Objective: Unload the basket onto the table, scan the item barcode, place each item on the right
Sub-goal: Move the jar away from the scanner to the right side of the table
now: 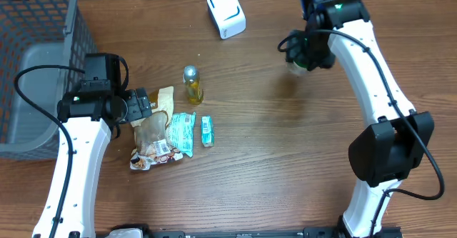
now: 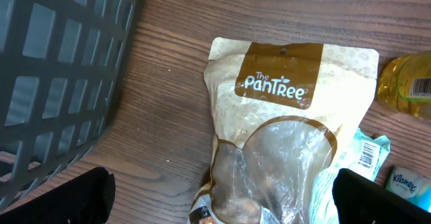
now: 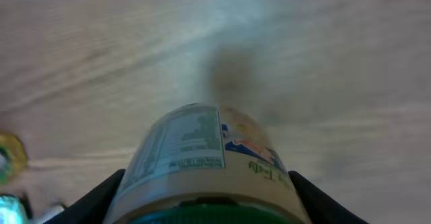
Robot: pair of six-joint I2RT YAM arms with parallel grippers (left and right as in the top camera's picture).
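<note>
The robot's right gripper needs to move the jar [image 3: 195, 150] back and down onto the bare tabletop next, because that spot is below the gripper and to its right in the overhead view.
My right gripper [image 3: 202, 207] is shut on a labelled jar [image 3: 195, 150] with a green lid, held above the table at the back right [image 1: 300, 65]. Its printed label faces the wrist camera. The white scanner box [image 1: 226, 13] stands at the back centre, to the left of that jar. My left gripper [image 2: 229, 200] hangs open over a beige PanTree pouch [image 2: 289, 116] lying flat in the pile [image 1: 151, 134]. Its two black fingers straddle the pouch's lower end without touching it.
A small yellow bottle [image 1: 191, 85] stands right of the pouch [image 2: 407, 86]. A teal tissue pack [image 1: 181, 132] and a small Kleenex pack [image 1: 207, 131] lie beside it. A grey mesh basket [image 1: 36, 59] fills the far left [image 2: 60, 69].
</note>
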